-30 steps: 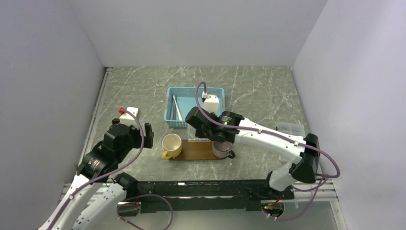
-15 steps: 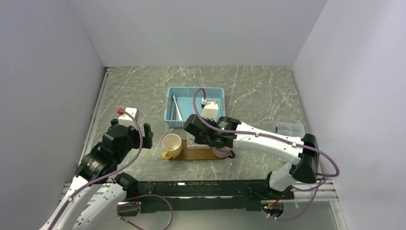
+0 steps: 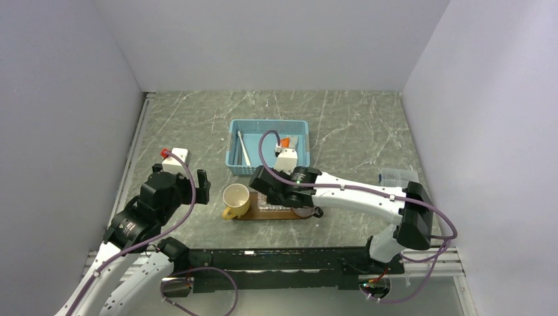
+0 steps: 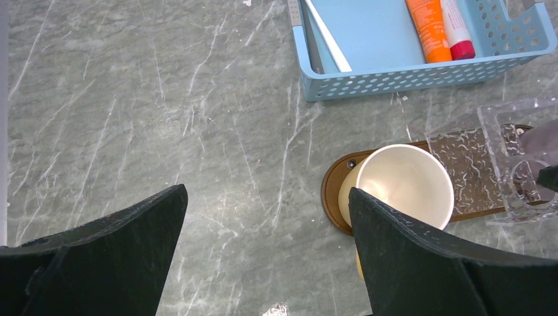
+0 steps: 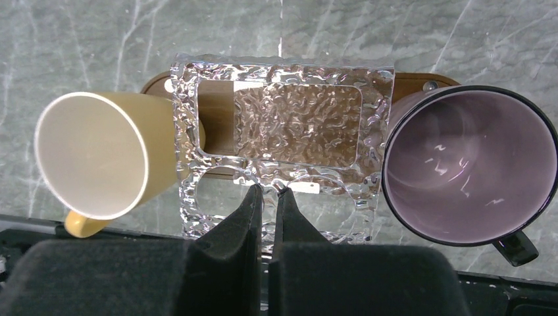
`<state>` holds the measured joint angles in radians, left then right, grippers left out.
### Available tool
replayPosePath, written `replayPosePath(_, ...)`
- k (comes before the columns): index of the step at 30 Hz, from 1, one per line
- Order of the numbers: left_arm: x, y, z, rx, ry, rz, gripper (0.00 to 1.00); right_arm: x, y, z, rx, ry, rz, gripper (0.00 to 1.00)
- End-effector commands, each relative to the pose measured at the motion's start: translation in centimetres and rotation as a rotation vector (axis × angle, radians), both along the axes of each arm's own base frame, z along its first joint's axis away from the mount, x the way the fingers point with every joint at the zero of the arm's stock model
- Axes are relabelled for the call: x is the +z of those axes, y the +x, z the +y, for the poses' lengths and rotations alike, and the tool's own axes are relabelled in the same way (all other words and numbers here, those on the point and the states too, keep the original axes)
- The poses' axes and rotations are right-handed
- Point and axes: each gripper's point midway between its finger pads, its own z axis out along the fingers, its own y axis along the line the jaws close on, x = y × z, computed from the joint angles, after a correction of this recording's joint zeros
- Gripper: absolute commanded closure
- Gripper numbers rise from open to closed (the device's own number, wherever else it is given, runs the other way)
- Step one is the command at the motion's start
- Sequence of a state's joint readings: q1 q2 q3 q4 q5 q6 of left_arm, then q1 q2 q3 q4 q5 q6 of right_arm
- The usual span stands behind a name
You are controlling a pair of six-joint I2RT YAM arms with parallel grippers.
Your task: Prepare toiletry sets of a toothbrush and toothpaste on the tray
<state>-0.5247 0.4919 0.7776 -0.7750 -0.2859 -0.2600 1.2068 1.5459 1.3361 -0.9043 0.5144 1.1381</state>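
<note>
My right gripper lowers the clear textured holder onto the tray's middle (image 3: 270,207) (image 5: 297,125) next and releases its near edge, since that spot between the yellow and purple mugs is empty.
The dark-brown tray (image 3: 253,213) lies in front of the light-blue basket (image 3: 234,168). A thin white toothbrush (image 3: 242,149) lies in the basket's left part and also shows in the left wrist view (image 4: 326,36). The orange toothpaste (image 4: 428,29) lies in the basket's right part, seen from above (image 3: 286,141). My right gripper (image 5: 270,192) is shut on the near edge of a clear textured holder (image 5: 296,112) and holds it over the tray (image 5: 421,82), between two mugs. My left gripper (image 4: 266,197) is open and empty over bare table, left of the tray (image 4: 332,191).
A yellow mug (image 5: 92,155) stands on the tray's left end and a purple mug (image 5: 460,164) on its right end. A white tube with a red cap (image 4: 457,29) lies beside the toothpaste. A clear box (image 3: 398,176) sits at the right side.
My right arm has come toward the near edge and lower with the clear holder, from the basket's front to over the tray. The orange toothpaste now shows. The left arm has barely moved.
</note>
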Motion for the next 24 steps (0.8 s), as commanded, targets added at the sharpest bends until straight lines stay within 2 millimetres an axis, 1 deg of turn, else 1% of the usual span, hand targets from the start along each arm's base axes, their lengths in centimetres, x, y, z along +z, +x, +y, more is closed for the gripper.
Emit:
replayPosePath(1, 0.8, 0.1, 0.1, 0.014, -0.027, -0.029, 0.01, -0.4, 0.0, 1.0, -0.014, 0.041, -0.005, 1.00)
replayPosePath(7, 0.7, 0.1, 0.0, 0.012, -0.027, -0.027, 0.01, -1.9, -0.3, 1.5, 0.000, 0.044, 0.020, 1.00)
replayPosePath(11, 0.8, 0.2, 0.0, 0.014, -0.027, -0.028, 0.01, -2.4, -0.2, 1.7, 0.007, 0.041, 0.022, 1.00)
replayPosePath(24, 0.6, 0.2, 0.1, 0.018, -0.021, -0.023, 0.00, -3.4, -0.2, 1.9, 0.032, 0.043, 0.021, 1.00)
